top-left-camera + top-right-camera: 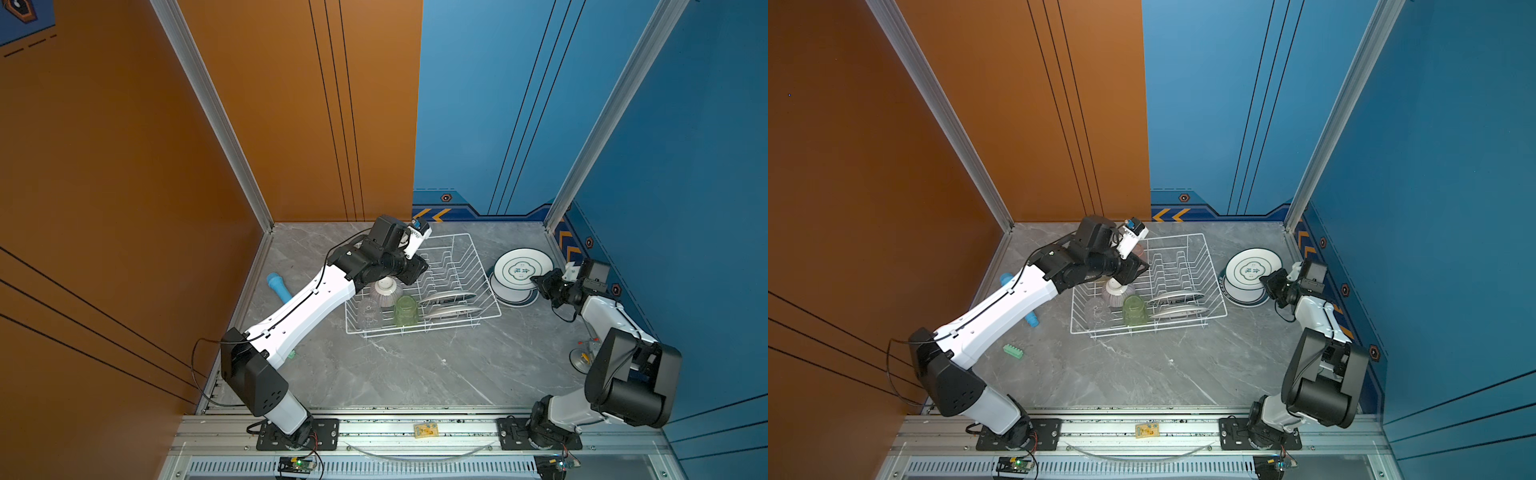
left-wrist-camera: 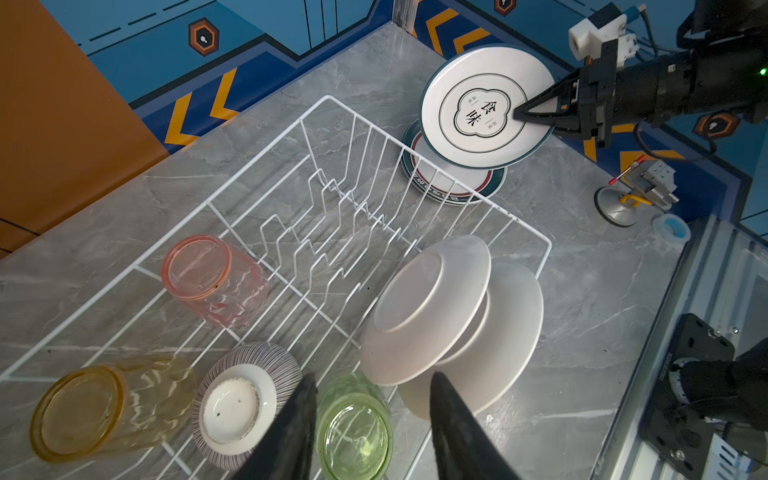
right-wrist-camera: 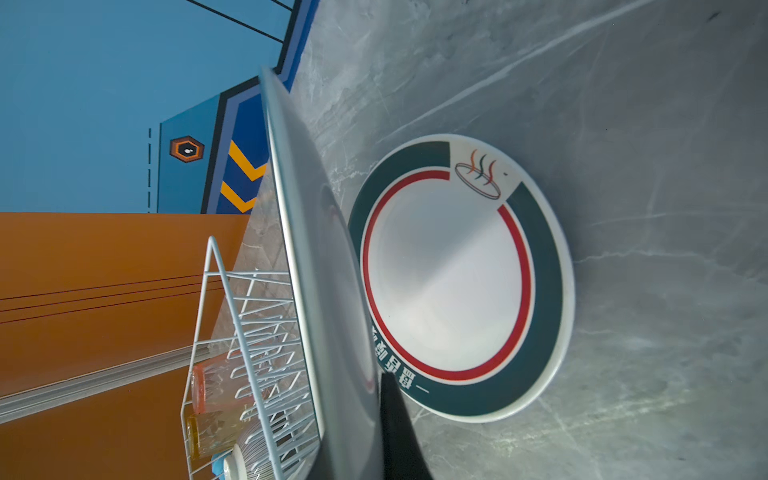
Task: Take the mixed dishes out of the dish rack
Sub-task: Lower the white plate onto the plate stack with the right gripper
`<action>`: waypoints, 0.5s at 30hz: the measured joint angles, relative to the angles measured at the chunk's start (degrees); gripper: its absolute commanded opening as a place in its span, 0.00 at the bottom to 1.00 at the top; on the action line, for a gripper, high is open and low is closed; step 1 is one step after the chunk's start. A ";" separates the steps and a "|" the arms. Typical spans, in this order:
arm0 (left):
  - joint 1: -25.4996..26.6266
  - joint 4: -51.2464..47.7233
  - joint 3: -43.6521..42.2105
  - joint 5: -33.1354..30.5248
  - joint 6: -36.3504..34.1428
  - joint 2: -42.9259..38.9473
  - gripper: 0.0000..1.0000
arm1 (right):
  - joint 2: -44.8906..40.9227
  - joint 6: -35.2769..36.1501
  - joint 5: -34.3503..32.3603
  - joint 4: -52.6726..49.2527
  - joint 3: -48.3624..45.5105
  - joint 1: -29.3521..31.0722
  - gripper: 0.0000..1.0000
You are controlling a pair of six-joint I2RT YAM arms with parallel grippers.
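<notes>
The printed plate comes down onto the plate lying flat next, and my right gripper releases its rim, since that lower plate lies below my gripper.
The dish rack (image 1: pixel 485 276) stands mid-table. It holds an upside-down striped bowl (image 2: pixel 241 405), a green tumbler (image 2: pixel 355 432), a yellow tumbler (image 2: pixel 95 409), a pink tumbler (image 2: pixel 212 278), a clear tumbler (image 1: pixel 368 311) and two plates (image 2: pixel 428 307) (image 2: pixel 498 332) leaning in the slots. My left gripper (image 2: pixel 372 375) hovers open over the green tumbler and holds nothing. Right of the rack, my right gripper (image 1: pixel 536 279) is shut on the rim of a printed plate (image 1: pixel 521 268). That plate is tilted above another plate (image 3: pixel 449 274) lying flat on the table.
A light-blue cylinder (image 1: pixel 279 286) lies left of the rack, partly under my left arm. A small green block (image 1: pixel 1013 351) sits near the left arm's base. A metal stand (image 1: pixel 584 355) is at the right edge. Walls close in the back and both sides.
</notes>
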State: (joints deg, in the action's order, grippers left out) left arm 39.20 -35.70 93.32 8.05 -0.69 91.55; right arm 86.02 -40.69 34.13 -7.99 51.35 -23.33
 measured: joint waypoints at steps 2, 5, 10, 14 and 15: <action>0.33 -0.74 1.44 -0.50 -0.76 0.94 0.46 | 1.49 0.07 -0.07 0.02 0.00 0.00 0.00; 0.63 -1.66 3.58 -0.63 -1.95 2.54 0.46 | 3.23 0.04 -0.20 0.13 0.00 0.02 0.00; 0.63 -3.04 6.86 -0.63 -3.19 5.60 0.46 | 5.97 0.04 -0.20 0.74 0.00 0.02 0.00; 0.90 -3.50 7.78 -0.63 -3.89 6.95 0.46 | 7.48 0.02 -0.20 1.55 0.00 0.07 0.00; 1.01 -3.76 7.87 -0.63 -4.04 7.15 0.46 | 7.82 0.02 -0.20 1.75 0.00 0.09 0.00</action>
State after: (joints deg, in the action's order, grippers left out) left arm 40.21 -39.46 101.19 7.42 -4.73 98.70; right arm 93.84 -40.66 33.93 -6.24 51.35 -23.24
